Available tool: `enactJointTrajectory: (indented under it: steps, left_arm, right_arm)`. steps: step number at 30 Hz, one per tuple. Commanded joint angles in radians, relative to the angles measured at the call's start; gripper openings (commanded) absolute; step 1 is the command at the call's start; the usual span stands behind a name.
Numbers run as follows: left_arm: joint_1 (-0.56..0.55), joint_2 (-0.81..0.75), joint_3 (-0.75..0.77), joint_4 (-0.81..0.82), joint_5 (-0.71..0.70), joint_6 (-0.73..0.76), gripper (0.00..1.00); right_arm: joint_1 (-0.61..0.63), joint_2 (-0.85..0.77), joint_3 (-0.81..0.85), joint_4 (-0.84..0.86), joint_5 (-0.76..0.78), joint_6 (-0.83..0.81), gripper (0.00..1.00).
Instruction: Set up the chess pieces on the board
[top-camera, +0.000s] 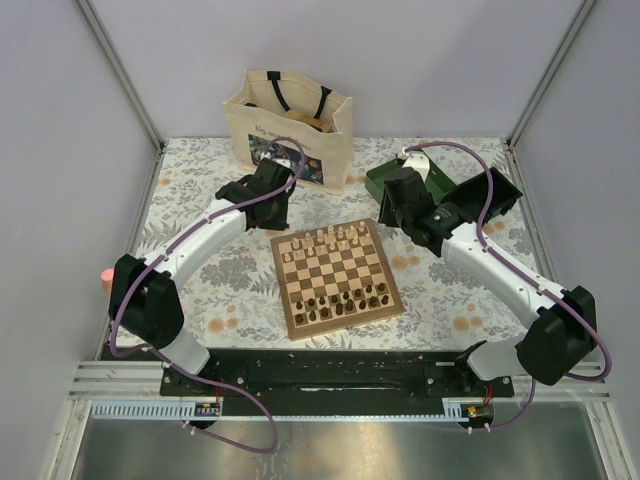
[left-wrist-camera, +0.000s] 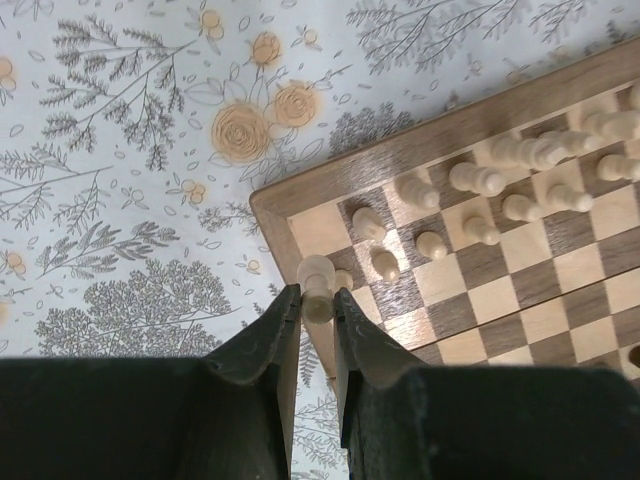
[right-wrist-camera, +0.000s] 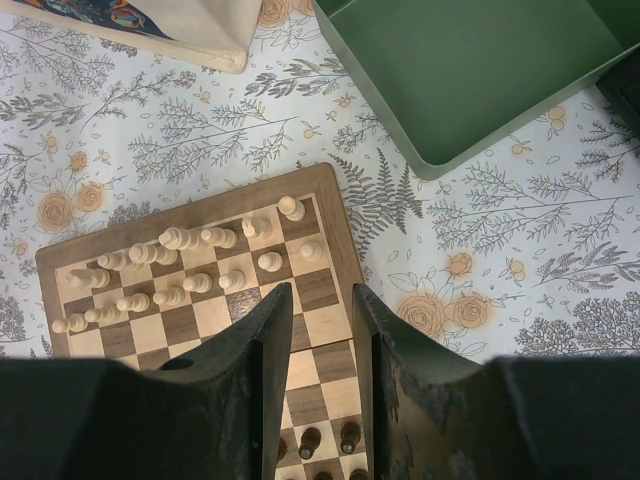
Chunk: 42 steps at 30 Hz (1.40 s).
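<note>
My left gripper should lower the pale cream piece onto the board's far corner square (top-camera: 285, 247) (left-wrist-camera: 319, 229) next and let go of it, because that end of the row is empty.
The board (top-camera: 287, 290) lies at the table's middle, with pale cream pieces (top-camera: 330, 240) on its far rows and dark brown pieces (top-camera: 345, 298) on its near rows. My left gripper (top-camera: 277, 222) hangs over the board's far left corner. In the left wrist view the left gripper (left-wrist-camera: 317, 303) is shut on a pale cream piece (left-wrist-camera: 318, 272), held at the board's (left-wrist-camera: 400, 152) edge near the corner square. My right gripper (top-camera: 399, 214) is beside the far right corner. In the right wrist view the right gripper (right-wrist-camera: 322, 295) is open and empty above the board's (right-wrist-camera: 346, 235) right-hand squares.
A green box (top-camera: 432, 182) stands open at the back right, also in the right wrist view (right-wrist-camera: 480, 70). A cream tote bag (top-camera: 290, 125) stands at the back centre. A small pink object (top-camera: 105, 279) sits at the table's left edge. Grey walls enclose the floral tablecloth.
</note>
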Motion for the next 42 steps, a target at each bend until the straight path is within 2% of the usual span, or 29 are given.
enactJointTrajectory:
  steps: [1,42]
  left_arm:
    - [0.014,-0.018,-0.033,0.031,-0.016,0.011,0.01]
    - [0.02,0.183,-0.07,0.102,0.056,-0.008,0.0]
  right_arm:
    - [-0.006,0.0,0.04,0.028,-0.012,0.007,0.39]
    - [-0.009,0.027,0.045,0.027,-0.036,0.008,0.39]
